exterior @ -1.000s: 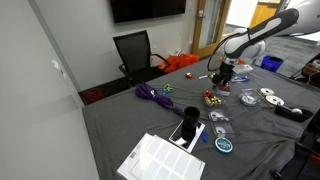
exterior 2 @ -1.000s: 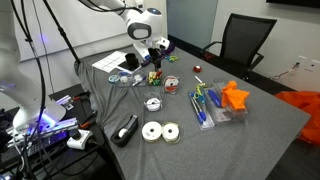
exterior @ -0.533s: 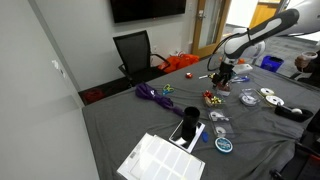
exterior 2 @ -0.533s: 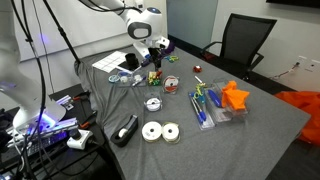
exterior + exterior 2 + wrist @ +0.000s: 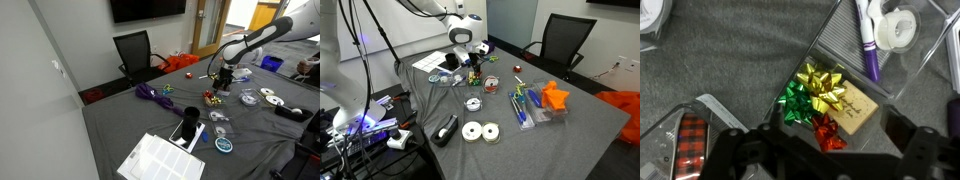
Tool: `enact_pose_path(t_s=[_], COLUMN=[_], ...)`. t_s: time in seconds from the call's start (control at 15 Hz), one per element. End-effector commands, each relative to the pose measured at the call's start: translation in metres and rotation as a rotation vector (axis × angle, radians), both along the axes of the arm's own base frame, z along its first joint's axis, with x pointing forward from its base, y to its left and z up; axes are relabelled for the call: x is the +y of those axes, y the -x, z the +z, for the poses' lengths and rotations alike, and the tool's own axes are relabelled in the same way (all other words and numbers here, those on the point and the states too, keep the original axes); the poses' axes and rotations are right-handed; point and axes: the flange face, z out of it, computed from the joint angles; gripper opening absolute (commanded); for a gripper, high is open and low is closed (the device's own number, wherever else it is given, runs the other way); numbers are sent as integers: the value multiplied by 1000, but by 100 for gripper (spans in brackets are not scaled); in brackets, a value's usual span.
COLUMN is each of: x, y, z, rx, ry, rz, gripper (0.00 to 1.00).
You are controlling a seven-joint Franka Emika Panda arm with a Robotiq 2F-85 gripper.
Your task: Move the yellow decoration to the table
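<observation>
My gripper should next come down to the yellow bow, which is beside the green and red bows, and then it should close.
The yellow decoration is a shiny yellow bow. It sits with a green bow and a red bow beside a tan card in a clear plastic tray. My gripper is open and empty, its fingers spread just above the bows. In both exterior views the gripper hangs over the bows. They lie on the table with the dark grey cloth.
A purple marker and a tape roll lie in a clear tray nearby. A black chair stands behind the table. White tape rolls, a tape dispenser, an orange object and white papers lie on the cloth.
The arm has shifted slightly over the bows. Nothing has been taken hold of.
</observation>
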Motion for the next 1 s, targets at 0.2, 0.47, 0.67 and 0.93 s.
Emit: enact_pose_path(t_s=[0.2, 0.47, 0.67, 0.93], x=[-3, -4, -4, -5], y=[-2, -5, -8, -11], z=[-30, -39, -43, -49], rx=[18, 17, 15, 15], ry=[-2, 2, 4, 10], rz=[-5, -12, -17, -19], gripper=[66, 57, 64, 61])
